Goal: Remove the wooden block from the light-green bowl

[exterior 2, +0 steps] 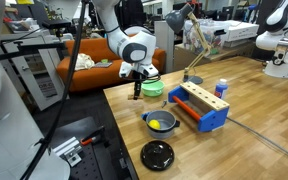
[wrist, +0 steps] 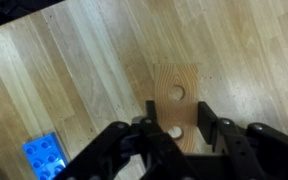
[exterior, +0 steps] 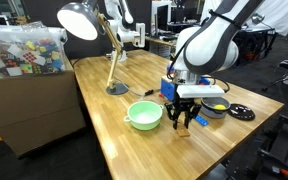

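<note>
The gripper moves down a little toward the bare tabletop beside the light-green bowl next and releases the wooden block, since it already hangs outside the bowl's rim.
The wooden block is a tan piece with two round holes. It sits between the fingers of my gripper, which is shut on its sides over bare wooden tabletop. In both exterior views the gripper hangs low over the table just beside the light-green bowl, outside its rim. The bowl looks empty in an exterior view. I cannot tell whether the block touches the table.
A blue toy box and a grey bowl with yellow contents stand close by. A black round lid lies near the table edge. A desk lamp stands further back. A flat blue piece lies next to the gripper.
</note>
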